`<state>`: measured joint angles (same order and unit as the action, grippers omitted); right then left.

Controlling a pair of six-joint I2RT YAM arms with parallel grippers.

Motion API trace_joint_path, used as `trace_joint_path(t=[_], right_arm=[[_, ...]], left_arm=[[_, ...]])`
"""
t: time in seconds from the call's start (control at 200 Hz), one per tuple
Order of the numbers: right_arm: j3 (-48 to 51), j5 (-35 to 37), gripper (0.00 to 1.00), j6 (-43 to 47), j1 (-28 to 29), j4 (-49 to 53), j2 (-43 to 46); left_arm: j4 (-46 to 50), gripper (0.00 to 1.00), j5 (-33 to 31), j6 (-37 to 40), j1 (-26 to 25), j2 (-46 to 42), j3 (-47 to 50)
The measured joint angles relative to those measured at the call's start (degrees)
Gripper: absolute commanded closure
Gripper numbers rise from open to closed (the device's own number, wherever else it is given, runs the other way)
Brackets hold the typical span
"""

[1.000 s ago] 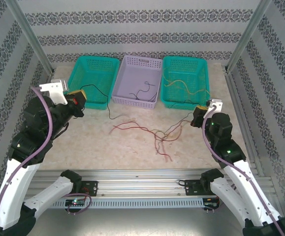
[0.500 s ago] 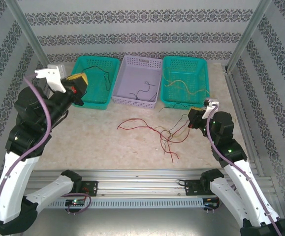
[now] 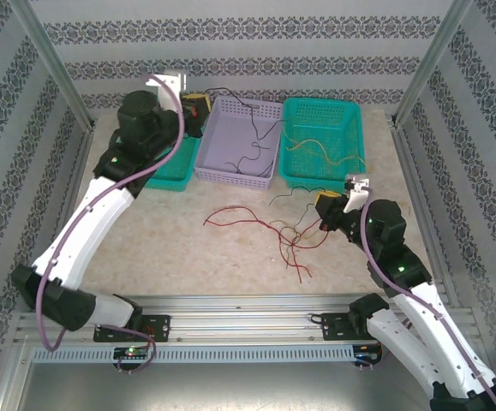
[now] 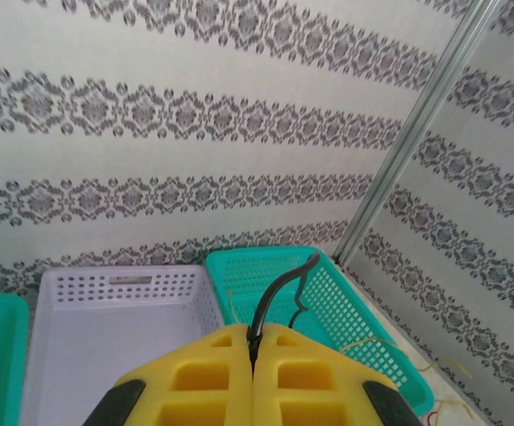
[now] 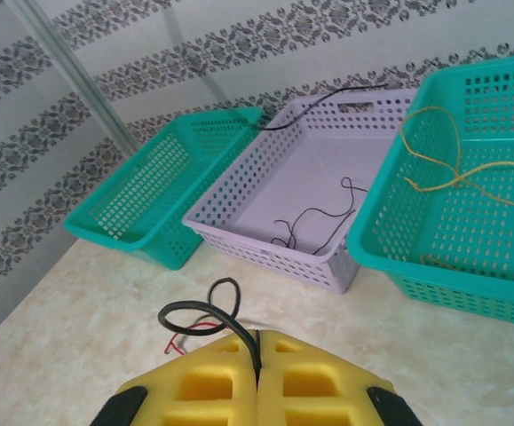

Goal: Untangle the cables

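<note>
My left gripper moves over the lavender basket's bottom next, toward the second teal basket, then lowers and releases the black cable where another lies.
The cables lie as a loose tangle of red (image 3: 230, 215) and dark strands (image 3: 295, 233) on the table in front of the baskets. My left gripper (image 3: 206, 110) is raised at the back, over the far-left corner of the lavender basket (image 3: 220, 174), shut on a black cable (image 4: 279, 293) that trails over that basket. In its wrist view the left gripper (image 4: 254, 342) pinches this cable between yellow fingers. My right gripper (image 3: 319, 211) sits low at the tangle's right end, and in its wrist view the right gripper (image 5: 258, 335) is shut on a looped black cable (image 5: 201, 311).
A teal basket (image 3: 169, 175) stands left of the lavender one, a second teal basket (image 3: 354, 137) right of it holding yellow cables (image 3: 316, 151). Another black cable (image 3: 252, 158) lies inside the lavender basket. Patterned walls and metal posts (image 3: 50, 60) enclose the table.
My left arm swung from the front left up and back to the lavender basket, carrying its black cable along. The right gripper edged left with its cable, and the tangle shifted slightly.
</note>
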<state>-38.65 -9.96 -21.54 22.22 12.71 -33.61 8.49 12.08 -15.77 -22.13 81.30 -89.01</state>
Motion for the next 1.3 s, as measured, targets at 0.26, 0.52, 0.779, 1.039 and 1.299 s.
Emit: trace_joint_path(t=[0.26,0.52,0.779,1.039,1.299], right_arm=[[-2.38,0.02,1.00,0.74,4.11,2.10,2.43],[-6.05,0.55,1.00,1.99,8.07,4.76,3.17],[-9.31,0.61,1.00,2.19,8.44,5.60,3.50],[-12.46,0.00,1.00,2.19,8.81,5.53,-1.07],[-21.00,-0.90,1.00,1.92,9.03,5.14,-11.74]], left_arm=[[-2.84,1.00,0.79,-0.04,0.00,15.63,-6.84],[-3.19,0.94,1.42,-1.79,0.00,31.04,-9.51],[-2.56,0.42,2.91,-4.96,0.00,35.54,-9.49],[-0.90,0.12,5.40,-6.32,0.00,32.44,-9.49],[-0.72,0.09,5.88,-8.85,0.00,14.86,-0.90]])
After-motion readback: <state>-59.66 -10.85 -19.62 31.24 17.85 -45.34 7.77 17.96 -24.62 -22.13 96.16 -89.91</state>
